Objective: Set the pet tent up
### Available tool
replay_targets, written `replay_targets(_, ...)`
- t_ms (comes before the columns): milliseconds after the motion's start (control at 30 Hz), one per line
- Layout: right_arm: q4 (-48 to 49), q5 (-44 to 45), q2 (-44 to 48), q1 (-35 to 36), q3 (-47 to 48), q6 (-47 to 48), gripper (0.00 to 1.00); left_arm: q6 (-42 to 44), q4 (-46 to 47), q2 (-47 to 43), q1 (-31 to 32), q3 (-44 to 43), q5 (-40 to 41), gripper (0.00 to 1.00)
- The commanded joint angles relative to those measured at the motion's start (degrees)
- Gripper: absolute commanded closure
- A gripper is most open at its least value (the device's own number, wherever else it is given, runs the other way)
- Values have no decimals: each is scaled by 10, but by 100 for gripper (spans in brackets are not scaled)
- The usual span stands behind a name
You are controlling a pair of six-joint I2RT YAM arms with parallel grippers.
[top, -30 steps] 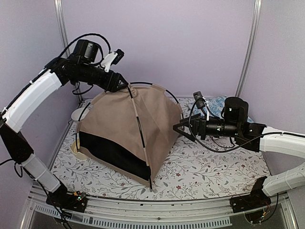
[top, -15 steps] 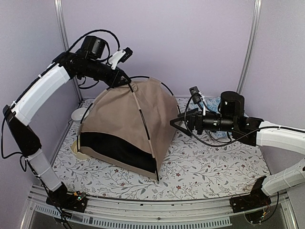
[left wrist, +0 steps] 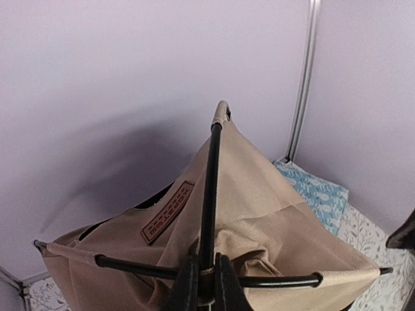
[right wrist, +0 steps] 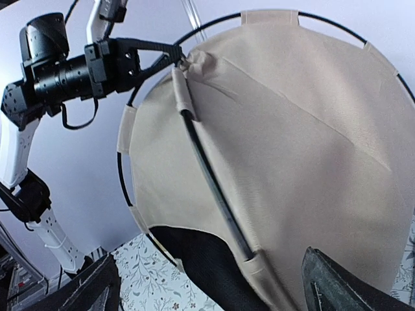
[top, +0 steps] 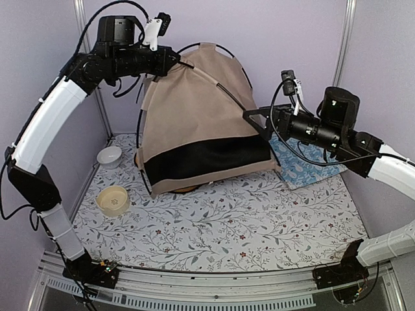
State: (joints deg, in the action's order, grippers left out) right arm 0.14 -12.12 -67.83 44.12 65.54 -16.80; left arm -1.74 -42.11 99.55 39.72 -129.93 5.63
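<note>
My left gripper lowers the hub (top: 177, 59) (left wrist: 206, 283) toward the right in the top view next, as the tent still hangs tilted above the floral mat.
The tan pet tent (top: 201, 123) hangs tilted above the floral mat, its black-trimmed opening facing the front. My left gripper (top: 175, 61) is at the tent's top, shut on the hub where the thin black poles cross (left wrist: 206, 285). A brown label patch (left wrist: 167, 211) sits just beyond that crossing. My right gripper (top: 258, 123) stands open against the tent's right side. In the right wrist view its fingers (right wrist: 337, 285) straddle the canvas (right wrist: 292, 129) and a sleeved pole with nothing clamped. The left gripper (right wrist: 175, 58) shows there at the tent's peak.
A white bowl (top: 109, 156) and a yellowish bowl (top: 113, 200) stand on the floral mat (top: 227, 227) at the left. The blue patterned cushion (top: 305, 165) lies at the back right, under the right arm. Purple walls with metal uprights (top: 342, 58) close in the back.
The left gripper has lifted the tent up and to the right, tipping it and uncovering the yellowish bowl. The right arm has risen and drawn back to the right, still open.
</note>
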Motion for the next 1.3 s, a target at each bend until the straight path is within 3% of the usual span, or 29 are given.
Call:
replay_targets(0, -36, 70, 20, -4, 34, 9, 1, -150, 71, 50, 30, -19, 119, 100)
replay_targets(267, -51, -5, -29, -1, 55, -30, 1, -186, 170, 124, 89, -48, 192, 100)
replay_targets(467, -25, 133, -75, 92, 27, -54, 1, -207, 217, 177, 101, -48, 213, 95)
replay_targets(600, -28, 214, -126, 117, 33, -77, 1, -211, 241, 191, 105, -48, 219, 93)
replay_targets(767, -24, 289, -157, 124, 34, -90, 1, -197, 247, 186, 104, -42, 193, 61)
replay_targets(933, -21, 306, -188, 124, 56, -86, 1, -177, 246, 160, 97, -19, 152, 38)
replay_targets(1100, -22, 303, -209, 123, 49, -110, 1, -168, 239, 91, 70, 44, 92, 31)
replay_targets(1267, -21, 290, -236, 124, 57, -126, 1, -162, 244, 15, 30, 167, 36, 27)
